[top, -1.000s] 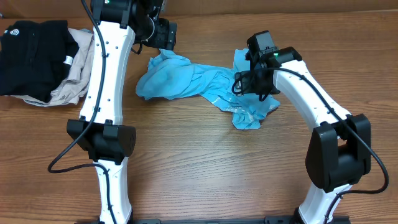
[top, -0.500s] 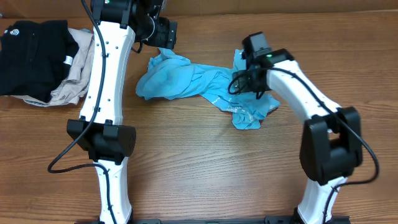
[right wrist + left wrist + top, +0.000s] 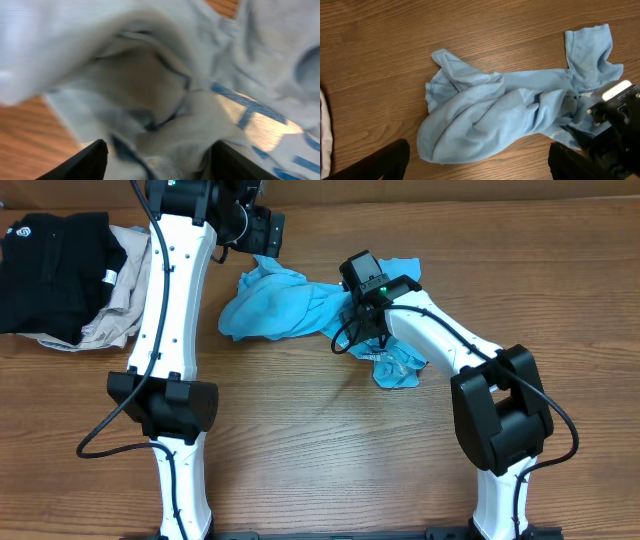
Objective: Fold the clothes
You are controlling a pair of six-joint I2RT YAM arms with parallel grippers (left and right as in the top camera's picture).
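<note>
Next, my open left gripper comes down onto the T-shirt's folded corner at its end [image 3: 245, 314] [image 3: 449, 135] nearest the beige garment. The T-shirt still lies crumpled in a heap.
The light blue T-shirt [image 3: 285, 305] lies crumpled in a long bunch across the middle of the table, printed lettering showing at its right end [image 3: 395, 365]. In the left wrist view the T-shirt [image 3: 510, 110] spreads out below my left gripper [image 3: 480, 167], which hangs open and empty above its near edge. Seen from overhead, the left gripper [image 3: 264, 235] is at the shirt's back left. My right gripper [image 3: 352, 332] is down on the shirt's middle. Its view is blurred, with the jaws of the right gripper [image 3: 160, 162] apart and bunched cloth [image 3: 200, 130] between the fingers [image 3: 82, 162].
A black garment [image 3: 45, 270] and a beige garment [image 3: 120, 305] are piled at the far left of the wooden table [image 3: 320, 460]. The right arm's black wrist [image 3: 615, 115] shows at the right in the left wrist view.
My right gripper has swung left from the shirt's right end to its middle, its jaws narrowing a little, and the cloth there has stayed about where it was. The left arm stays put.
</note>
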